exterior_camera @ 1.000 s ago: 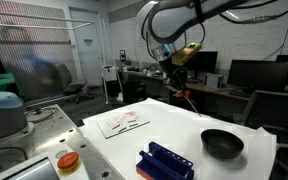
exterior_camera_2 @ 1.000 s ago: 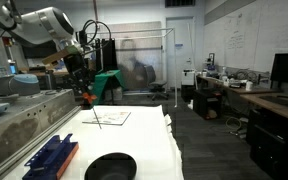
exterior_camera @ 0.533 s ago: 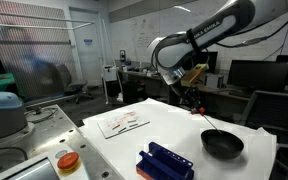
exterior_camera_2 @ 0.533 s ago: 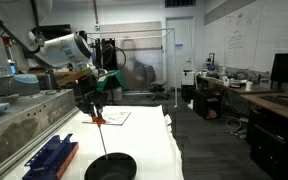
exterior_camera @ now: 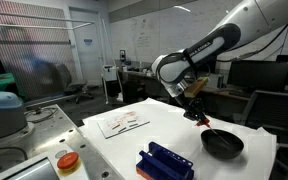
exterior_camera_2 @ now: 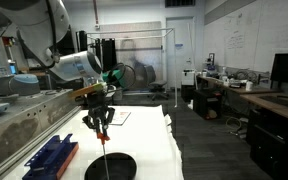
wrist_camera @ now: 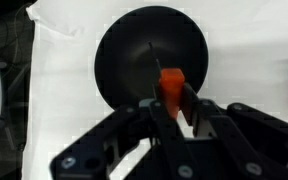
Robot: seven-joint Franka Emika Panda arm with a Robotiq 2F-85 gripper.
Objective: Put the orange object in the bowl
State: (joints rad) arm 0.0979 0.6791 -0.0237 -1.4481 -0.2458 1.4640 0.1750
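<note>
I need to lower my gripper a little over the black bowl and open it to release the orange object, as its thin dark rod already hangs above the bowl's inside.
My gripper [wrist_camera: 176,115] is shut on the orange object [wrist_camera: 170,88], a small slim orange-red piece with a thin dark rod hanging from it. In the wrist view it hangs right above the black bowl [wrist_camera: 124,50], which lies on the white table. In both exterior views the gripper [exterior_camera: 200,113] [exterior_camera_2: 101,127] is held above the bowl [exterior_camera: 223,145] [exterior_camera_2: 124,168], with the orange object [exterior_camera: 205,119] [exterior_camera_2: 102,136] a little over the rim.
A blue ribbed rack [exterior_camera: 165,163] [exterior_camera_2: 50,158] lies at the table's near edge. A round orange disc on a pale base [exterior_camera: 68,161] sits beside the table. A sheet of paper [exterior_camera: 122,122] lies on the white table [exterior_camera: 164,130].
The arm has carried the orange object a little way across the table and lower, to just above the black bowl. The grip has stayed shut.
</note>
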